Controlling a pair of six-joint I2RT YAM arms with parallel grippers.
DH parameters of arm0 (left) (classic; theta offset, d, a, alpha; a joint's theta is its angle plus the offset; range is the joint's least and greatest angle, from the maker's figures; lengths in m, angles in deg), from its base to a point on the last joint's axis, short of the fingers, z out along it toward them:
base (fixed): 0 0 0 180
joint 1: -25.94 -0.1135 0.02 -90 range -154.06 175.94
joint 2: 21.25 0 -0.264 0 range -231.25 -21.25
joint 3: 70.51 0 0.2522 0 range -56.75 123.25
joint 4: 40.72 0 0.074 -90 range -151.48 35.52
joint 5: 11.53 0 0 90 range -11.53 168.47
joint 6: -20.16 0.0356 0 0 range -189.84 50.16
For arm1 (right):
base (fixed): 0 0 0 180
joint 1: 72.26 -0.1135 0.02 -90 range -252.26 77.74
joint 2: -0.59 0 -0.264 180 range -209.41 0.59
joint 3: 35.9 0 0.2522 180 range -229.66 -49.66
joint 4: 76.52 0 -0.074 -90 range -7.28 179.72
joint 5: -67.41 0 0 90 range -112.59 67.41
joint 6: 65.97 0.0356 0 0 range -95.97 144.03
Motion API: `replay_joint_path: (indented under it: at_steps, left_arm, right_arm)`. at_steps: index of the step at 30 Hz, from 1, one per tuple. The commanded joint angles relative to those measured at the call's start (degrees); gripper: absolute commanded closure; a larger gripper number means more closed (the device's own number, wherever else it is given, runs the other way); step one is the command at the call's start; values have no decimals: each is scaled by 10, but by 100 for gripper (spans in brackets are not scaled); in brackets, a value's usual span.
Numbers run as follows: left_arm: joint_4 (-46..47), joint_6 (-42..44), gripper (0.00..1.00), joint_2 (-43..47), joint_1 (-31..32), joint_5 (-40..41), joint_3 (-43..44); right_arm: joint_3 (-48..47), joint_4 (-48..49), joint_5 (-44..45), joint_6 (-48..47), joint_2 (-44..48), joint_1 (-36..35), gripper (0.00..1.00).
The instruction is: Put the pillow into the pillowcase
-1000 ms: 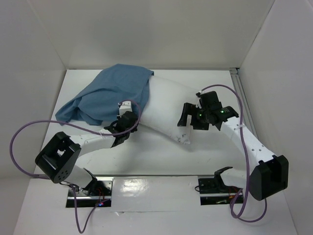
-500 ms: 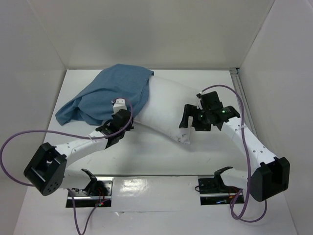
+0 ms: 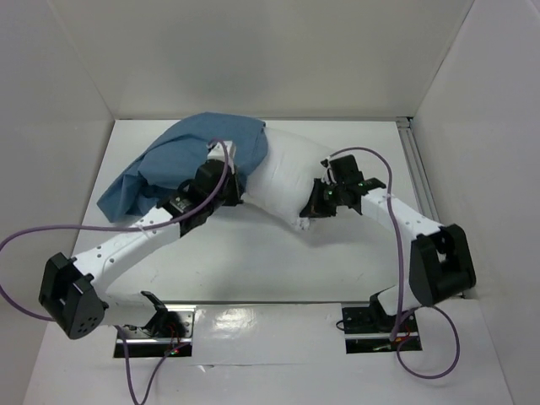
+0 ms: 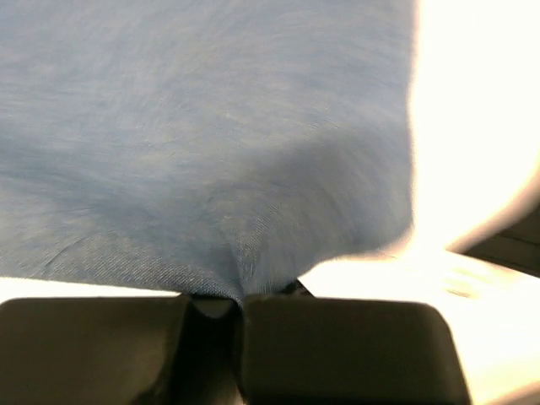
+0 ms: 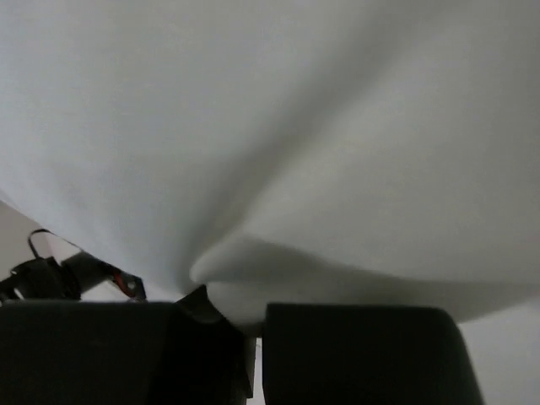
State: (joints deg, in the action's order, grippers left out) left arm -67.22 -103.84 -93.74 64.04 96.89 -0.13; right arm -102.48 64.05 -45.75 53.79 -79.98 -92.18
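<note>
Much of the pillow is uncovered. My left gripper will pull the pinched blue edge of the pillowcase outward and to the right in the top view, over the bare white pillow [image 3: 291,160] [image 4: 472,110], and let go.
The white pillow [image 3: 283,173] lies at mid-table with its left end inside the blue pillowcase [image 3: 181,160], which drapes off to the left. My left gripper [image 3: 226,187] sits at the pillowcase's open edge, shut on a pinch of blue cloth [image 4: 245,270]. At the pillow's near right edge my right gripper [image 3: 314,202] is shut on a fold of white pillow fabric [image 5: 245,291]. The pillow fills the right wrist view [image 5: 278,135], while the pillowcase [image 4: 186,143] fills most of the left wrist view, with the pillow [image 4: 472,126] bright white at the right.
White enclosure walls [image 3: 253,51] stand close around the table on three sides. A metal rail [image 3: 418,169] runs along the right edge. Purple cables [image 3: 25,245] loop from both arms. The arm bases [image 3: 160,325] sit at the near edge.
The left gripper moved up and right to the pillowcase's open edge and shut on the cloth. The right gripper moved left onto the pillow's near edge and shut on it; the pillow bunched up.
</note>
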Motion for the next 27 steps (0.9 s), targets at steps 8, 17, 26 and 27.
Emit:
replay_joint_path:
  at_steps: [8,17,26,27]
  left_arm:
    - [-58,51,100,-150,27,-180,361]
    - [-122,70,100,-175,20,-173,414]
    - [-209,93,100,-184,-87,-147,497]
    - [-209,93,100,-178,-93,-155,497]
  right_arm:
    - [-165,170,-58,40,-85,-32,100]
    - [-137,191,-60,69,-49,-27,100]
    - [-164,57,1,1,47,15,100]
    - [-158,47,7,-5,61,23,100]
